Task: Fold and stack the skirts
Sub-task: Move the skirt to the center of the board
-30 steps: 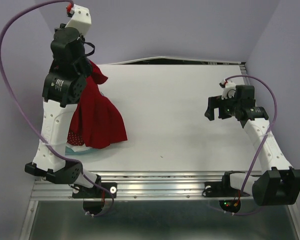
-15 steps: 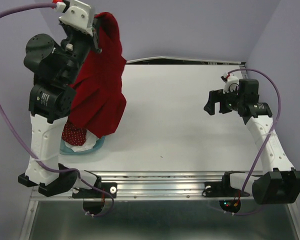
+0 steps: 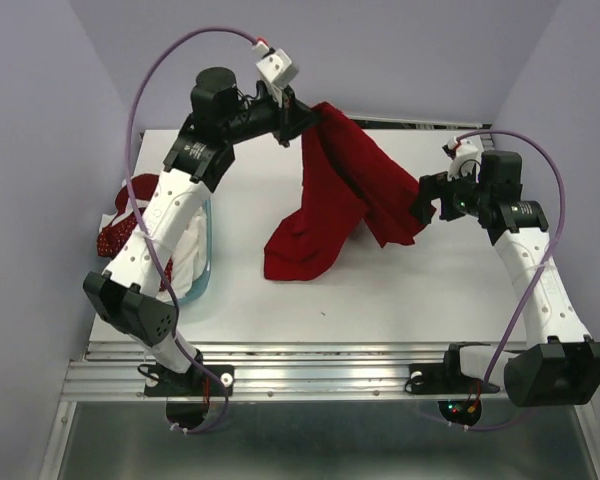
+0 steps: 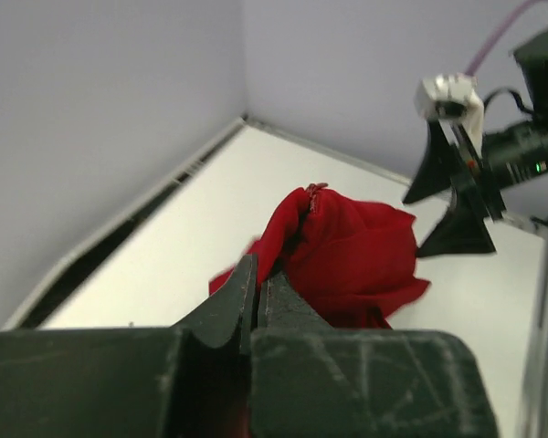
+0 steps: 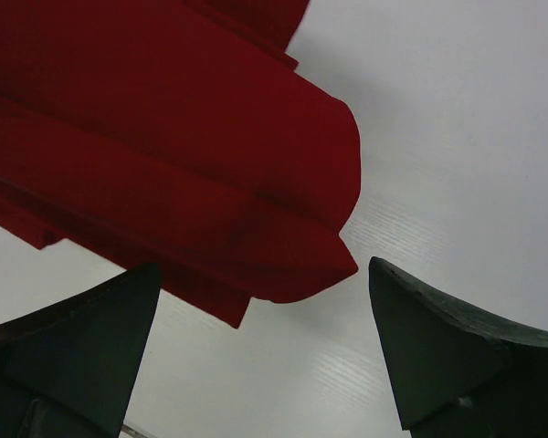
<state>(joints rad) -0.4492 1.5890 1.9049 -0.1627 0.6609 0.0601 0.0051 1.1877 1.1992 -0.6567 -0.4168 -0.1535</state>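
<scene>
My left gripper should next move down and back over the skirt's lower part [image 3: 330,226], which is below it toward my base, and let go of the skirt's top edge, as the skirt's hem rests on the table.
My left gripper [image 3: 298,122] is shut on the top edge of the plain red skirt [image 3: 345,200] and holds it up over the far middle of the table; the cloth hangs down and its hem rests on the table. In the left wrist view the jaws [image 4: 256,292] pinch the red skirt [image 4: 347,260]. My right gripper [image 3: 427,205] is open beside the skirt's right edge, which shows between its fingers [image 5: 256,310] as red folds [image 5: 164,155]. A dark red white-dotted skirt [image 3: 115,225] and a white one [image 3: 188,245] lie in the teal tub [image 3: 206,262] at the left.
The white table [image 3: 380,290] has a raised back edge and purple walls around it. Purple cables loop above both arms. The right arm's base [image 3: 427,379] sits at the near right corner.
My left arm has swung from the far left to the far middle, carrying the red skirt out of the tub and over the table. My right gripper now sits at the skirt's right edge.
</scene>
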